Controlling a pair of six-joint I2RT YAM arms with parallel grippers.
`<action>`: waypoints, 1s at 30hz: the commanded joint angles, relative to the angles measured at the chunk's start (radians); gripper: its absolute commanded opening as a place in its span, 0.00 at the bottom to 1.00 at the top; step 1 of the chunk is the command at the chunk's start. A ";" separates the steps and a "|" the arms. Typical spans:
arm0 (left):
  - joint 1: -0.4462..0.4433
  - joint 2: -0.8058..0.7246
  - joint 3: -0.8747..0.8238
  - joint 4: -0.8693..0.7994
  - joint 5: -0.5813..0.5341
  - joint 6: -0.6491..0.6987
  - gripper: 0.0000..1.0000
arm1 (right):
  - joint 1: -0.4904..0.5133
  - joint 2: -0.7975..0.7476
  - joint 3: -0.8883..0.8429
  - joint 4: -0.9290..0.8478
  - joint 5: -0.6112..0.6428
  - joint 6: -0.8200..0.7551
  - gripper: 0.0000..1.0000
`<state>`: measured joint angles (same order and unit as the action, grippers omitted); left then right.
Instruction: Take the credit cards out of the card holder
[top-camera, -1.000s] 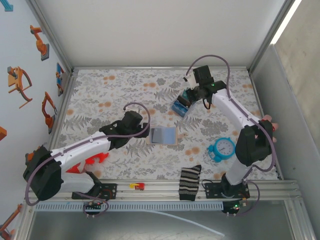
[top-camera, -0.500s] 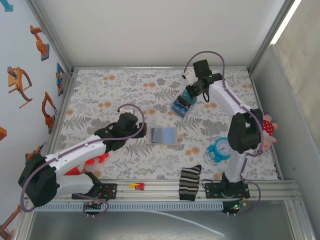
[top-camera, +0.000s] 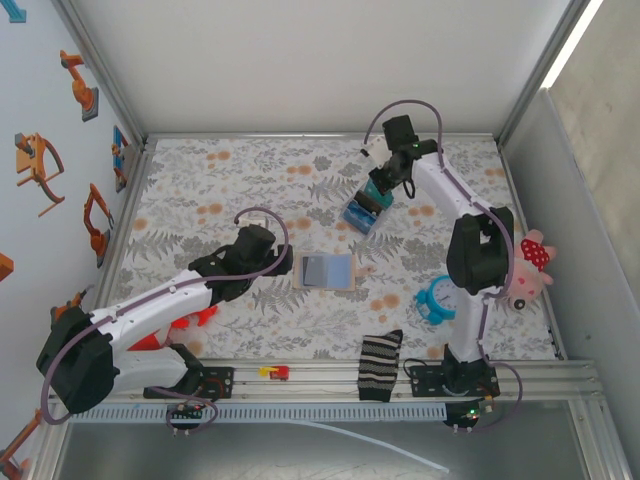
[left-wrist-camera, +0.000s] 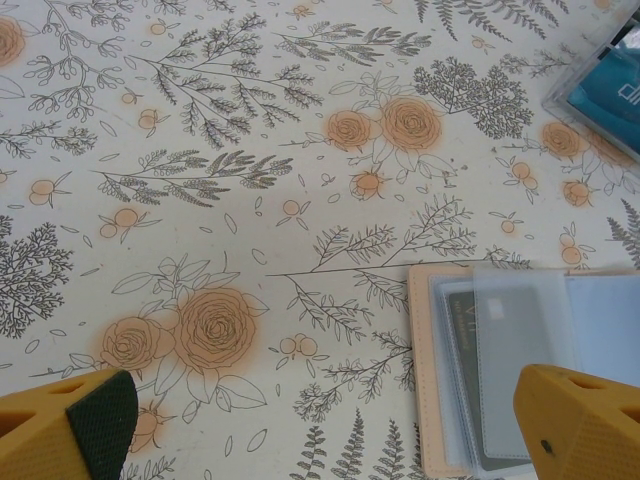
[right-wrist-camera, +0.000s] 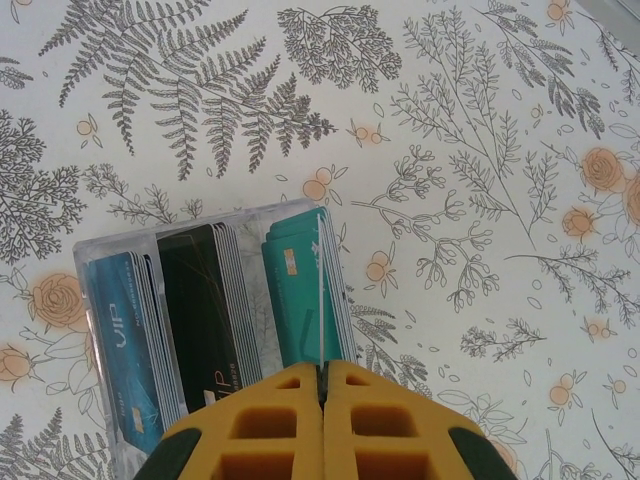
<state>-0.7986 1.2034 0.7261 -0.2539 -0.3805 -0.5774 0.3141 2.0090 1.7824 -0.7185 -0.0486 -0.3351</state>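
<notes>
My right gripper is above the teal stack in the clear box, so next it will bring the matching thin teal card down onto that stack and let go of it.
The card holder (top-camera: 328, 270) lies open on the flowered cloth, tan rim around pale blue panels. In the left wrist view its clear sleeves hold a grey credit card (left-wrist-camera: 500, 385). My left gripper (left-wrist-camera: 325, 440) is open just left of the card holder (left-wrist-camera: 430, 380), and its right finger (left-wrist-camera: 585, 425) is over the sleeves. My right gripper (right-wrist-camera: 323, 372) is shut on a thin teal card (right-wrist-camera: 320, 300) held edge-on. It hangs over the teal stack in a clear box (right-wrist-camera: 115, 250) of blue, black and teal cards. From above, the right gripper (top-camera: 385, 185) is at the box (top-camera: 358, 215).
A blue alarm clock (top-camera: 443, 297) stands right of the card holder, and a pink plush toy (top-camera: 528, 268) lies by the right wall. A striped sock (top-camera: 380, 365) lies at the near edge. A red object (top-camera: 190, 320) sits partly under my left arm.
My right arm has swung its elbow in towards the middle, with the gripper staying shut over the clear box. My left gripper has drawn back slightly to the left. The card holder has not moved.
</notes>
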 joint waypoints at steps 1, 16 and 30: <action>0.011 -0.015 -0.005 0.004 0.003 -0.017 0.97 | -0.010 0.022 0.038 -0.038 -0.008 -0.022 0.00; 0.023 -0.016 0.001 0.004 0.013 -0.010 0.97 | -0.015 0.062 0.037 -0.062 -0.026 -0.032 0.00; 0.026 -0.015 -0.002 0.005 0.023 -0.012 0.97 | -0.015 0.041 0.041 -0.069 -0.010 -0.009 0.22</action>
<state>-0.7773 1.2034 0.7261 -0.2539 -0.3660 -0.5774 0.3050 2.0571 1.7912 -0.7639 -0.0628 -0.3580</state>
